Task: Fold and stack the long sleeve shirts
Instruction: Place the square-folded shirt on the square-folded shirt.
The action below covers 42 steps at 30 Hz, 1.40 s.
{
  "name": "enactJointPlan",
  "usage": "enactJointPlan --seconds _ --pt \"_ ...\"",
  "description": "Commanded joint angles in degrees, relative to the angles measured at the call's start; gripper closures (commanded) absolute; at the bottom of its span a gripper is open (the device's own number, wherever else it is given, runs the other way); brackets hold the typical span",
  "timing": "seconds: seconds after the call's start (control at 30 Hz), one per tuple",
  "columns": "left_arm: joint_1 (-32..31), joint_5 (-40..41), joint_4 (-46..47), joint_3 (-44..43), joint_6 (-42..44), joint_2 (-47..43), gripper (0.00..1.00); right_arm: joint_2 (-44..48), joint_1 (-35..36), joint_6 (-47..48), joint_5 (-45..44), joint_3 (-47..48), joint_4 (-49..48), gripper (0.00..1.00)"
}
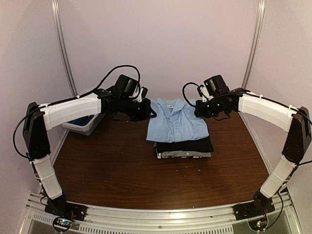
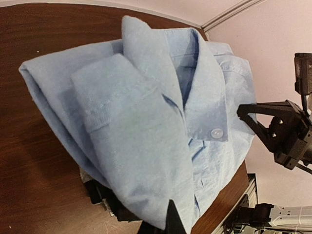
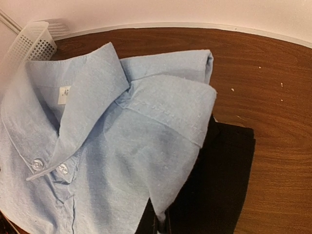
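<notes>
The black shirt's side (image 1: 210, 142) (image 3: 236, 168) is uncovered below my right gripper and to its right in the top view, so I will move it down there next and release.
A folded light blue shirt (image 1: 176, 123) is held up collar to the back above a stack, over a black shirt (image 1: 187, 145) and a grey/white patterned one (image 1: 187, 154). My left gripper (image 1: 146, 111) is at the blue shirt's left shoulder. In the left wrist view (image 2: 171, 215) the blue cloth (image 2: 146, 126) runs down into the jaws, which are shut on its folded edge. My right gripper (image 1: 201, 109) is at the right shoulder. In the right wrist view (image 3: 163, 224) the blue cloth (image 3: 122, 146) tapers to a pinched point between its shut jaws, with the black shirt (image 3: 219, 180) beside it.
A white mesh basket (image 1: 85, 125) stands at the back left, behind my left arm; it also shows in the right wrist view (image 3: 31, 44). The brown table (image 1: 122, 175) stretches bare toward the near edge. Walls close the back and sides.
</notes>
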State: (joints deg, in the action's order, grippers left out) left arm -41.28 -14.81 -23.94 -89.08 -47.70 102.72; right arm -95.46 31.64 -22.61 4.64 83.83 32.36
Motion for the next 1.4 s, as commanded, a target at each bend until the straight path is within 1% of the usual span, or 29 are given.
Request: enactJointPlan --seconds 0.0,0.17,0.5,0.77,0.83,0.87,0.9,0.97,1.03,1.07,1.13,1.37 --pt "-2.0 -2.6 2.4 -6.5 -0.8 5.0 1.00 4.1 -3.4 2.0 0.7 -3.6 -1.7 1.00" --pt "-2.4 -2.7 2.5 -9.0 -1.1 8.4 1.00 4.8 -6.0 2.9 1.6 -6.0 -1.6 1.00" --pt "-2.4 -4.1 2.5 -10.5 -1.2 11.4 1.00 6.1 -8.8 3.3 1.8 -8.4 -1.9 1.00" --pt "-2.1 -2.8 2.5 -10.4 -0.5 14.3 1.00 5.5 -9.9 3.3 1.3 -11.3 -3.6 1.00" --pt "-1.4 -0.9 2.4 -9.8 0.3 15.8 1.00 4.7 -10.6 3.4 -0.4 -12.7 -4.3 0.92" --pt "-0.9 0.1 2.2 -8.8 0.7 16.6 0.99 4.0 -11.0 3.4 -0.8 -13.4 -4.4 0.90" --pt "-0.2 0.6 2.2 -7.8 0.7 17.4 0.92 3.4 -11.5 3.3 -0.7 -13.9 -4.3 0.88" --pt "1.1 0.4 2.2 -6.2 0.9 18.7 0.81 2.9 -12.1 3.4 -1.0 -15.2 -4.6 0.80" --pt "1.5 1.7 2.2 -5.1 1.5 19.1 0.69 2.9 -12.2 3.4 -1.9 -16.3 -4.8 0.70" --pt "1.5 2.7 1.8 -4.8 1.8 19.0 0.66 3.2 -12.2 3.3 -2.1 -16.8 -5.0 0.67" --pt "1.8 3.4 1.4 -4.5 1.9 18.7 0.64 3.7 -12.2 3.1 -1.9 -17.7 -5.2 0.63" --pt "1.9 4.5 1.4 -3.2 2.7 16.9 0.64 6.8 -12.2 2.6 -2.0 -19.8 -4.7 0.56"
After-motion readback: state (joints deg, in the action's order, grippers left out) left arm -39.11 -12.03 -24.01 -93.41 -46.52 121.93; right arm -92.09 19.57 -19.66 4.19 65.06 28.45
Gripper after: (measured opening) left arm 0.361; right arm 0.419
